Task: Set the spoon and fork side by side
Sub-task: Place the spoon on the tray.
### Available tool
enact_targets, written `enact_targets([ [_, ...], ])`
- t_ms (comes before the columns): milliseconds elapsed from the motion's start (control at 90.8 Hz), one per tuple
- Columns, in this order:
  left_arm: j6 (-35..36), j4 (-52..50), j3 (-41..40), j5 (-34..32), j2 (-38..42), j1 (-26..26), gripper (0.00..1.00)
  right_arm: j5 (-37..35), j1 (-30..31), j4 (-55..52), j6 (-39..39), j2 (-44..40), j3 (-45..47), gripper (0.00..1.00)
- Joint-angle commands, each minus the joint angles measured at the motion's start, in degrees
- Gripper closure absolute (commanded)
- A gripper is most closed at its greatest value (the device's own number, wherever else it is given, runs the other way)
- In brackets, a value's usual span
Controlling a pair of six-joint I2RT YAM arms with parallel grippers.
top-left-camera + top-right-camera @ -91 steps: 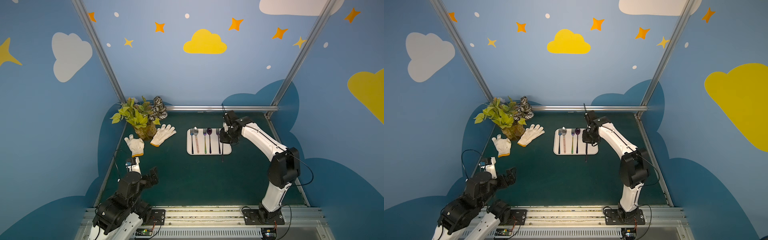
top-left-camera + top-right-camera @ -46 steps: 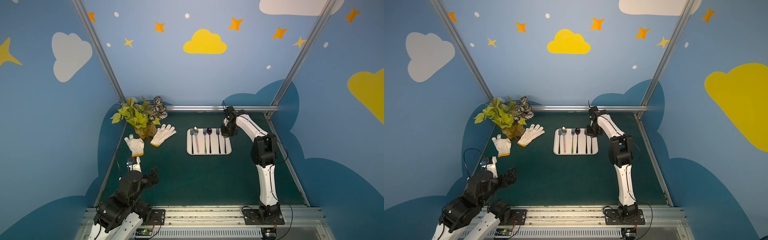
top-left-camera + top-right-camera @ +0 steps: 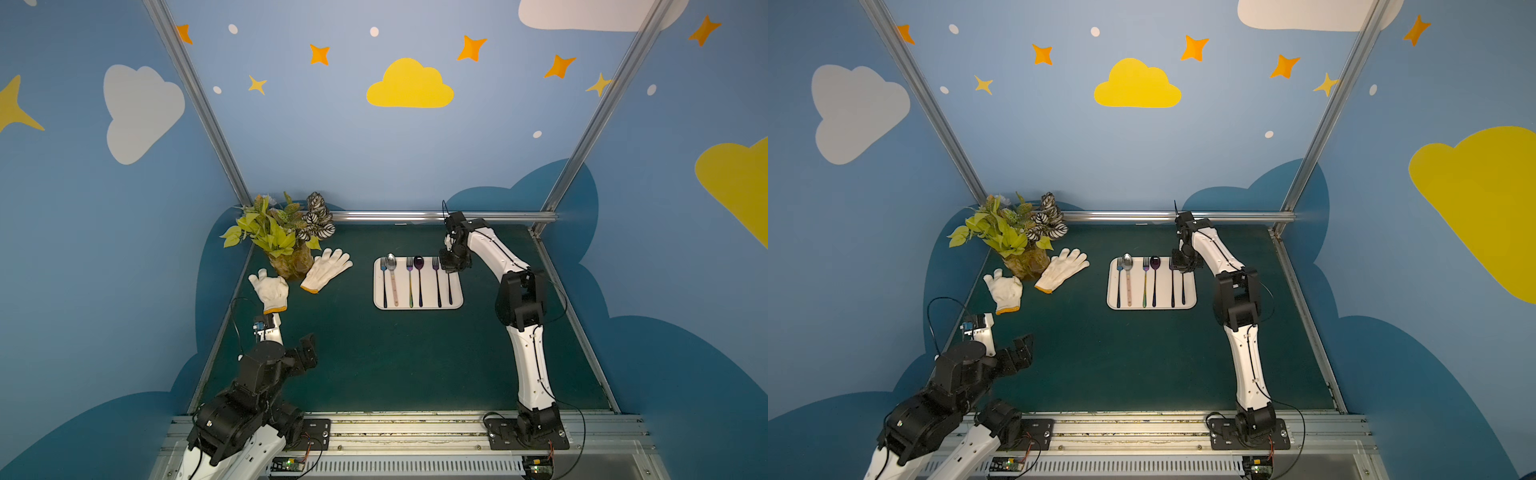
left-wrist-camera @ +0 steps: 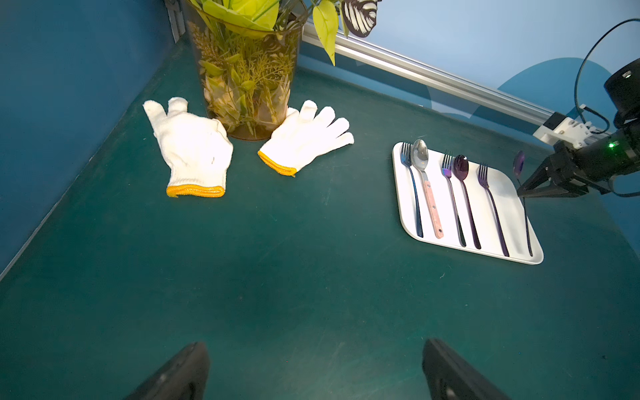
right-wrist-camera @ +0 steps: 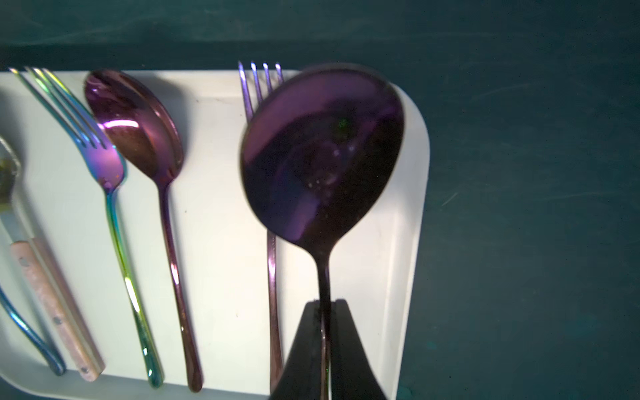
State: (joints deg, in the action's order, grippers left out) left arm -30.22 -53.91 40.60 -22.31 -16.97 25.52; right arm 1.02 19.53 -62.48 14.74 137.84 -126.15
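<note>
Next, my right gripper lowers the spoon, its bowl still raised, onto the bare part of the tray below, beside the purple fork. Then it releases the spoon's handle.
My right gripper is shut on the thin handle of a dark purple spoon. The spoon is tilted, its bowl raised over the right end of the white tray. A purple fork lies flat in the tray just beside it. In both top views the right gripper hangs over the tray's far right corner, and the spoon handle runs parallel to the fork. My left gripper is open and holds nothing, low at the front left.
The tray also holds a blue fork, a silver spoon with a pink handle, a rainbow fork and another purple spoon. Two white gloves and a potted plant stand at the back left.
The right arm has swung its elbow in and carried the spoon back, from hanging past the tray's front edge to lying over the tray beside the fork. The left arm has barely moved.
</note>
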Motion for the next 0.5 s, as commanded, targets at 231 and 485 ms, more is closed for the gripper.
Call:
enact_targets([
  [231, 0.28, 0.69, -0.29, 0.07, -0.61, 0.08, 0.0, -0.99, 0.07, -1.25, 0.84, 2.3, -1.63, 1.0],
  [485, 0.3, 0.74, -0.3, 0.27, -0.68, 0.09, 0.0, -0.72, -0.03, -1.15, 1.59, 4.14, -1.73, 1.0],
])
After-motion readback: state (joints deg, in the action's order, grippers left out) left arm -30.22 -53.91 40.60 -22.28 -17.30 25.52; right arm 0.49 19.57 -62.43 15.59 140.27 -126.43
